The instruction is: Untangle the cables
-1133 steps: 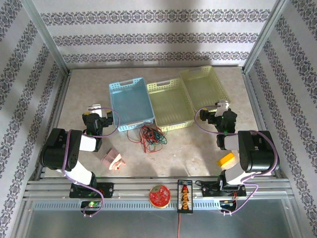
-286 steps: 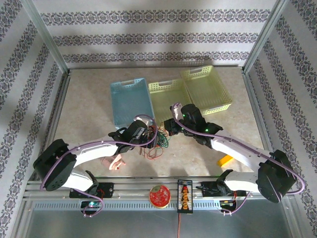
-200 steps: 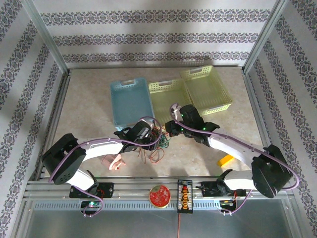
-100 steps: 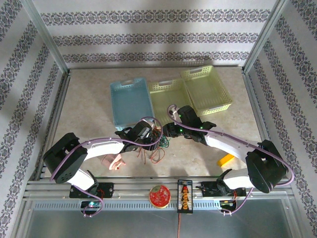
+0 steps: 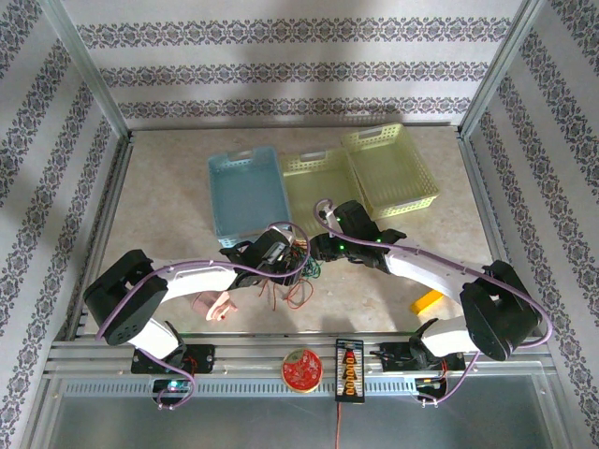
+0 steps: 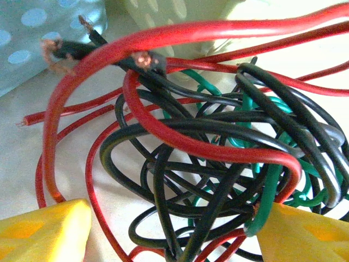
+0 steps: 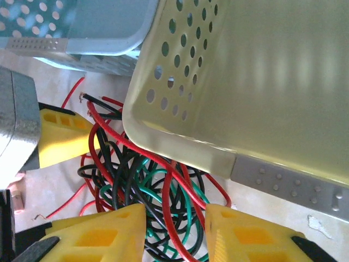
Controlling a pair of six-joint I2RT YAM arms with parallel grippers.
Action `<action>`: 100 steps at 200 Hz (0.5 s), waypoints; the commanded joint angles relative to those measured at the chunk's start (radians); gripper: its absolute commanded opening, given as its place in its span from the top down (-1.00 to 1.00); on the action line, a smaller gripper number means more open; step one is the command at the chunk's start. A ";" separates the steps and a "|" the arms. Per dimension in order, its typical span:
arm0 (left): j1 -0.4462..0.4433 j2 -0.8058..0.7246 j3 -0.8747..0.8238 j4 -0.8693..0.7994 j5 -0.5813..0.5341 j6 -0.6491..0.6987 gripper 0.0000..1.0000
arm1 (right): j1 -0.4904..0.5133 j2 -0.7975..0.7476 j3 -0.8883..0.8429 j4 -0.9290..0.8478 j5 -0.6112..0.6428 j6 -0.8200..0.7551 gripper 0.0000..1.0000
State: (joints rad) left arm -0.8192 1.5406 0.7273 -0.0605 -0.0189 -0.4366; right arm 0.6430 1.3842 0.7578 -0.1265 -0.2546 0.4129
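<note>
I will lower my right gripper a little onto the red cable beside the basket's corner and close it, because a piece of red cable already runs between my open fingers.
The cables are a tangle of thin red, green and black wires lying on the table just in front of the baskets. My left gripper is at the tangle's left side. In the left wrist view it stands open, with its yellow fingertips wide apart either side of the cables. My right gripper is on the tangle from the right. In the right wrist view it is open, and red, green and black strands of the cables run loosely between its yellow fingers.
A blue basket and two yellow-green baskets stand right behind the tangle. The nearer yellow-green basket's corner overhangs the wires. A pink object, a yellow block, a red disc and a connector strip lie nearer.
Both arms have reached in from the sides to the tangle, and the yellow-green baskets were nudged. In the last second the right gripper has closed partway and edged lower; the left has hardly moved.
</note>
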 commanded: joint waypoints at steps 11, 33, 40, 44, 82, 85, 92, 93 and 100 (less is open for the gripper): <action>-0.018 0.019 0.026 -0.001 -0.037 0.015 -0.58 | -0.012 0.013 -0.013 -0.018 0.005 -0.022 0.17; -0.019 0.024 0.024 0.004 -0.050 0.013 -0.60 | -0.007 0.022 -0.016 -0.030 0.004 -0.032 0.15; -0.020 0.028 0.025 0.006 -0.049 0.015 -0.62 | -0.005 0.027 -0.015 -0.035 0.005 -0.036 0.15; -0.020 0.031 0.028 0.003 -0.050 0.017 -0.62 | -0.002 0.032 -0.015 -0.036 0.006 -0.038 0.15; -0.021 0.041 0.038 -0.005 -0.050 0.018 -0.64 | 0.007 0.059 -0.012 -0.035 0.021 -0.037 0.42; -0.021 0.040 0.038 -0.005 -0.050 0.018 -0.64 | 0.007 0.062 -0.011 -0.035 0.021 -0.039 0.47; -0.022 0.039 0.036 -0.005 -0.053 0.016 -0.66 | 0.007 0.063 -0.009 -0.037 0.023 -0.037 0.59; -0.022 0.038 0.036 -0.004 -0.053 0.016 -0.66 | 0.008 0.063 -0.009 -0.037 0.024 -0.038 0.61; -0.023 0.038 0.037 -0.007 -0.056 0.016 -0.66 | 0.008 0.060 -0.010 -0.035 0.024 -0.039 0.71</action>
State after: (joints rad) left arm -0.8249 1.5627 0.7467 -0.0605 -0.0395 -0.4362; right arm 0.6437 1.4376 0.7559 -0.1513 -0.2481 0.3878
